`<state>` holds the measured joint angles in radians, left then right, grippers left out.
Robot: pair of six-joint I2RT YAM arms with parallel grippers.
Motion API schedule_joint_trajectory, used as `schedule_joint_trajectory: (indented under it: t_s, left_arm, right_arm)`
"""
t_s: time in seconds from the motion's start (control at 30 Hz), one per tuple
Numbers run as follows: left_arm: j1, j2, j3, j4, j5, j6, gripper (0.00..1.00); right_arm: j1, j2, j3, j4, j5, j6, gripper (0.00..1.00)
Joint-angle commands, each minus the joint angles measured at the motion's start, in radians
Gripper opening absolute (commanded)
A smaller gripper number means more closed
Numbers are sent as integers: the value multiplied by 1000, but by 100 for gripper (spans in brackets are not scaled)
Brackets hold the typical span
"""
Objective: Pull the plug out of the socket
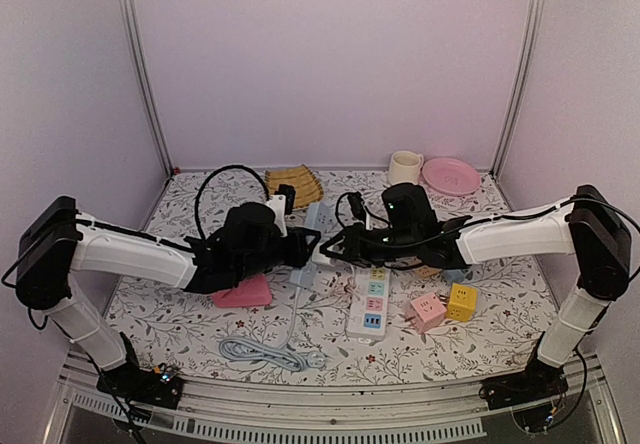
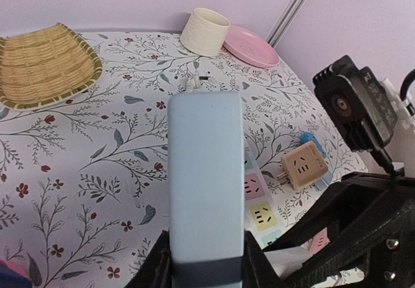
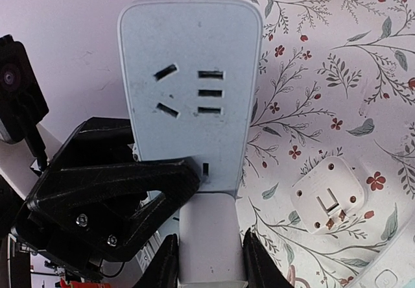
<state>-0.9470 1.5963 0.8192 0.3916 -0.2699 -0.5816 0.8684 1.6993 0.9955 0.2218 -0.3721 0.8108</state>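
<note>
My right gripper holds the plug, so next I need to pull the grey-blue strip in my left gripper left in the top view, then down, and release it on the open table.
The socket point(image 1: 369, 305), a long white strip with pastel outlet panels point(image 2: 255, 198), lies flat on the table under the grippers, and nothing holds it. My left gripper point(image 2: 205, 270) is shut on the middle of a slimmer grey-blue strip point(image 2: 205, 171) and holds it above the table. A white plug point(image 3: 211, 233) sits against the outlet face of that grey-blue strip point(image 3: 194, 87). My right gripper point(image 3: 209, 265) is shut on the plug's sides. In the top view the left gripper point(image 1: 303, 249) and the right gripper point(image 1: 328, 254) meet tip to tip at the table's middle.
A pink cube adapter point(image 1: 428, 311), a yellow one point(image 1: 461, 302) and a tan one point(image 2: 303, 165) lie right of the socket. A white adapter point(image 3: 326, 195) lies prongs up. A cup point(image 1: 405, 167), pink plate point(image 1: 451, 175) and bamboo basket point(image 1: 293, 184) stand at the back. A grey cable point(image 1: 262, 351) trails to the front.
</note>
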Motion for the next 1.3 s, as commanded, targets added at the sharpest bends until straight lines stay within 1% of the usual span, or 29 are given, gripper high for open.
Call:
schedule_joint_trajectory:
  t_s: [0.0, 0.3, 0.37, 0.53, 0.7, 0.87, 1.1, 1.27]
  left_arm:
    - [73, 45, -3, -194, -207, 74, 0]
    - [69, 80, 43, -287, -280, 51, 0]
    - [74, 78, 42, -291, -274, 52, 0]
    - [120, 52, 0, -254, -204, 41, 0]
    - [134, 38, -11, -253, -198, 57, 0]
    - [134, 44, -5, -248, -201, 61, 0]
    - [132, 70, 35, -266, -196, 56, 0]
    - [133, 70, 41, -258, -165, 56, 0]
  right_arm:
    - [10, -9, 41, -18, -90, -16, 4]
    - [13, -20, 48, -54, -61, -36, 4]
    - [3, -28, 40, -59, -69, -43, 4]
    - [-45, -53, -5, -52, -117, -45, 4]
    - [-69, -62, -37, -37, -171, -47, 4]
    - [-62, -45, -33, -14, -194, -31, 4]
    - [6, 0, 32, -25, -160, -32, 4]
    - [7, 18, 24, -25, -134, -28, 4]
